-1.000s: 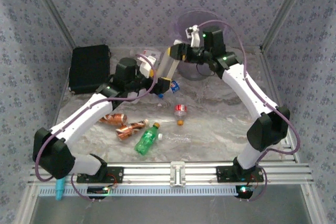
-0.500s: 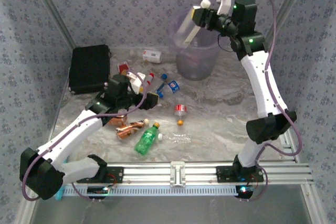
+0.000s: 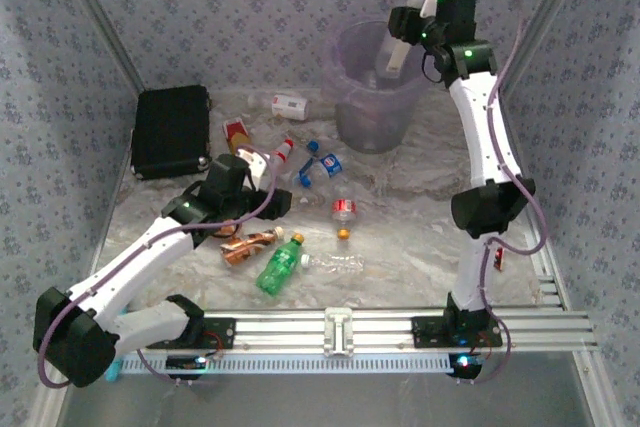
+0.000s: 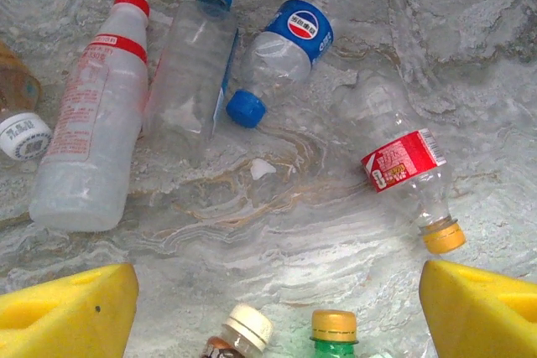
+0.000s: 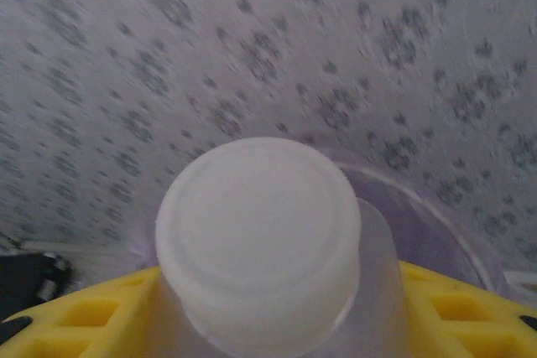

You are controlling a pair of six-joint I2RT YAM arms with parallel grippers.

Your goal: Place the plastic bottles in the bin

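The robot's right gripper has to go down into the bin's opening (image 3: 376, 55) before it lets go of the white bottle.
The pale purple bin (image 3: 372, 97) stands at the back of the table. Over its rim my right gripper (image 3: 410, 29) is shut on a white bottle (image 3: 393, 55), which hangs down into the bin; its white cap (image 5: 258, 241) sits between the yellow fingers (image 5: 59, 324), with the bin's rim (image 5: 436, 207) behind. My left gripper (image 3: 278, 203) hovers open above loose bottles: white with a red cap (image 4: 92, 140), clear with a blue cap (image 4: 195, 64), blue-labelled (image 4: 289, 44), red-labelled (image 4: 403, 161). Green (image 3: 280, 265) and copper-brown (image 3: 250, 245) bottles lie nearer, caps (image 4: 334, 326) low between the fingers (image 4: 71, 308).
A black case (image 3: 172, 132) lies at the back left. Two more bottles (image 3: 290, 105) rest near the back wall, and a clear one (image 3: 335, 263) lies beside the green one. An aluminium rail (image 3: 340, 332) runs along the near edge. Patterned walls enclose the table.
My right arm has lifted the white bottle from beside the bin to above it, tipping it down inside. My left arm has pulled back toward the near left, its jaws a little narrower.
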